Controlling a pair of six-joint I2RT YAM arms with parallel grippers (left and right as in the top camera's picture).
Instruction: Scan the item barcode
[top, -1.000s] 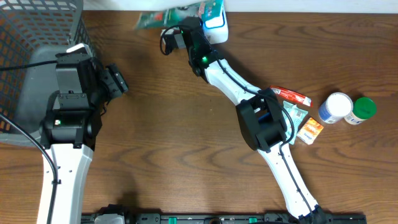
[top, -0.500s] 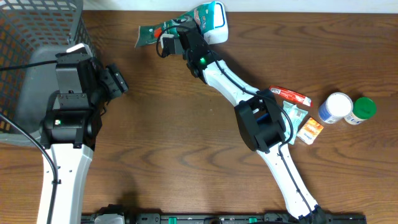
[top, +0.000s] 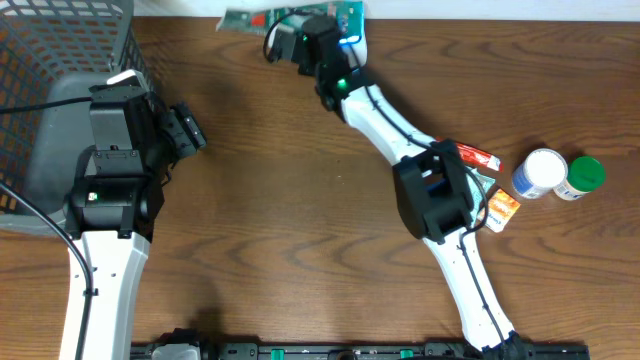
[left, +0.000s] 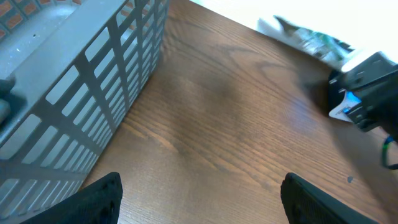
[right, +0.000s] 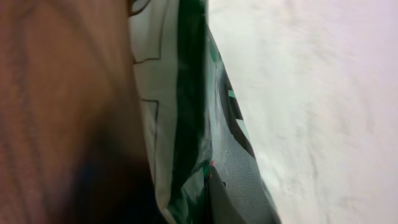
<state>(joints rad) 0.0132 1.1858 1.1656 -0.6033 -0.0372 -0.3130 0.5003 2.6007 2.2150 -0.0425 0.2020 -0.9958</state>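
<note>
I need to pull my right gripper back toward the base and down next to let go of the packet (top: 262, 17), because the table (top: 376, 172) beside the red tube is clear there.
A green and white packet (top: 262, 17) hangs at the table's far edge, pinched in my right gripper (top: 300, 28), which is shut on it. In the right wrist view the packet (right: 177, 118) fills the middle, with one dark fingertip (right: 239, 186) pressed against it. A white scanner with a blue light (top: 349, 41) sits just right of the gripper, mostly hidden by it and the packet. My left gripper (top: 186, 130) stays beside the basket, open and empty (left: 202, 199). From the left wrist, the packet (left: 311, 40) and right wrist (left: 367, 93) show far off.
A grey mesh basket (top: 60, 60) fills the left side, with its wall (left: 93, 81) close to my left fingers. At the right lie a red tube (top: 468, 154), a white bottle (top: 540, 172), a green-capped bottle (top: 583, 176) and a small orange box (top: 498, 210).
My right gripper has kept the packet near the far edge, so that it still lies over the scanner. The left arm has not moved.
</note>
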